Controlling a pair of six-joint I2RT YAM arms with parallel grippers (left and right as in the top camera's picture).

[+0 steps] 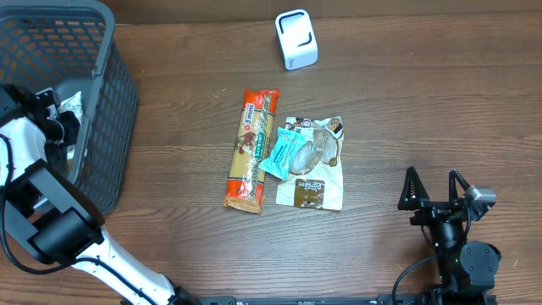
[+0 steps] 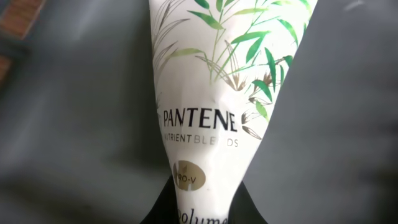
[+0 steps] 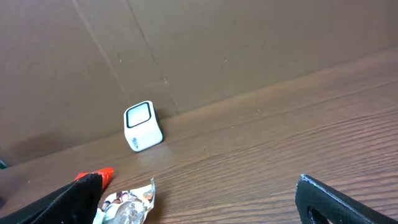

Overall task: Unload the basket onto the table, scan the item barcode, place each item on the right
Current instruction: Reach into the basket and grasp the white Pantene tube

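Observation:
The robot's left gripper will go up over the basket's rim, then lower the tube (image 1: 72,103) onto the tabletop (image 1: 220,161) beside the red packet and let go of it, because that part of the tabletop is clear.
A white Pantene tube (image 2: 211,93) printed with green leaves fills the left wrist view, standing inside the dark basket. My left gripper (image 2: 200,211) is shut on its lower part, a black finger (image 2: 158,210) pressing on each side. From overhead the left arm reaches into the grey basket (image 1: 114,93), and a bit of the white tube (image 1: 72,103) shows by the left gripper (image 1: 63,127). The white barcode scanner (image 1: 296,39) (image 3: 143,126) stands at the table's far edge. Near the front right, my right gripper (image 1: 434,188) (image 3: 199,199) hangs open and holds nothing.
A red packet (image 1: 251,151), a blue bar (image 1: 279,152) and a silver snack bag (image 1: 312,165) lie together mid-table. The bag's edge (image 3: 127,208) and the red packet's tip (image 3: 93,175) show in the right wrist view. A brown wall (image 3: 217,43) backs the table.

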